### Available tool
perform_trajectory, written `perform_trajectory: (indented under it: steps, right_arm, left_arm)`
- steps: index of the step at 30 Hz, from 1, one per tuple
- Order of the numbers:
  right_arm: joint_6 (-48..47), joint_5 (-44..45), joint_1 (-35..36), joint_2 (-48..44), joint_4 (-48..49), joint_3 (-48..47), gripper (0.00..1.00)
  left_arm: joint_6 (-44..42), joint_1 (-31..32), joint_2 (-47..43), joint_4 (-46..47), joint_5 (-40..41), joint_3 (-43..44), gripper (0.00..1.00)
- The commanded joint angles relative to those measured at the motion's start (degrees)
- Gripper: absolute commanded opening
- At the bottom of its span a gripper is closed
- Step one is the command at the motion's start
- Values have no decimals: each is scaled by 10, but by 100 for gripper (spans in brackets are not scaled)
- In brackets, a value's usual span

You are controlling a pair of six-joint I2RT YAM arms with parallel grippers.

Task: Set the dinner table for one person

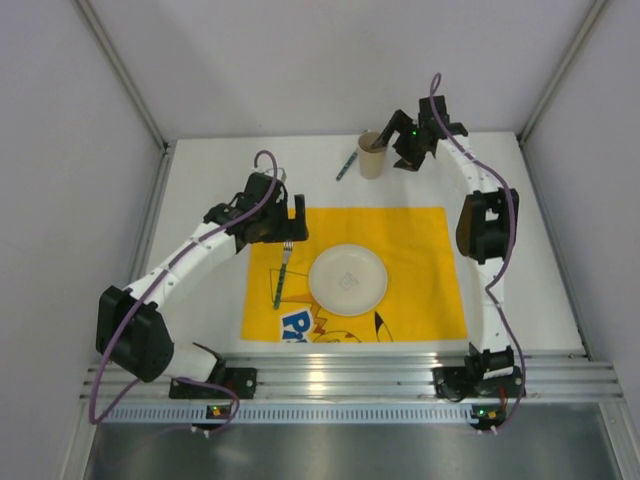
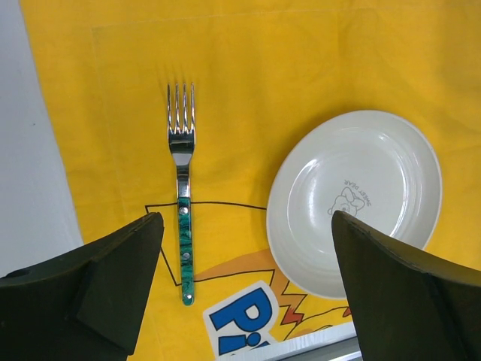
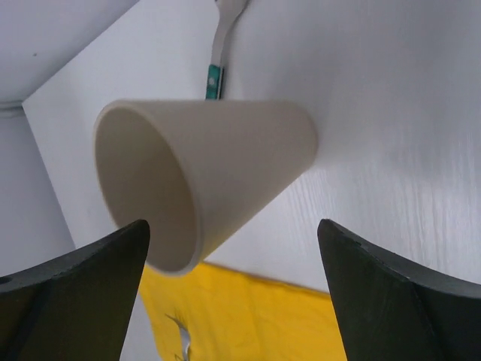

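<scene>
My right gripper shifts only slightly next and closes its open fingers on the cup's rim [image 1: 385, 150] [image 3: 198, 229], which lies between them, one over the cup's opening.
On the white dinner table [image 1: 200, 190] lies a yellow printed cloth [image 1: 420, 260] with a white plate [image 1: 347, 279] at its middle. A fork with a green handle [image 1: 281, 275] lies on the cloth left of the plate. My left gripper [image 1: 292, 228] hovers open above the fork's far end; its wrist view shows the fork [image 2: 183, 188] and plate [image 2: 353, 199] lying free beyond the wide-spread jaws [image 2: 248, 293]. A beige cup [image 1: 372, 155] stands at the back of the table. My right gripper [image 1: 397, 150] is open at the cup [image 3: 203, 173], with the rim between its jaws.
A second green-handled utensil [image 1: 347, 165] lies on the bare table left of the cup, also seen behind the cup [image 3: 215, 75]. White walls close in the table on three sides. An aluminium rail [image 1: 350, 375] carrying the arm bases runs along the near edge.
</scene>
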State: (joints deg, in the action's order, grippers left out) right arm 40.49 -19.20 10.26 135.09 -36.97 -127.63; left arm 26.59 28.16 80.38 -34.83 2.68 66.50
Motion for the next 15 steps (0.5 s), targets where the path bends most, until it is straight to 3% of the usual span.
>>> perform_trajectory:
  steps: [1, 6, 8, 9, 11, 13, 15]
  right_arm:
    - [77, 16, -4, 30, 77, -64, 94]
    - [86, 107, -4, 58, 74, -101, 86]
    - [71, 140, -5, 61, 45, -110, 67]
    - [63, 150, -5, 59, 34, -111, 41]
    - [39, 163, -5, 48, 19, -109, 16]
    - [16, 165, -7, 36, 14, -109, 3]
    - [2, 154, -12, 24, 11, -115, 0]
  left_arm:
    - [-28, -7, -9, -2, -24, -1, 99]
    - [-41, -14, 25, -4, -20, 20, 99]
    - [-50, -21, 55, -12, -7, 43, 99]
    - [-51, -23, 66, -19, -2, 56, 99]
    - [-51, -32, 100, -37, -1, 93, 99]
    - [-48, -37, 119, -33, -14, 111, 99]
    - [-46, -38, 151, -29, -24, 136, 99]
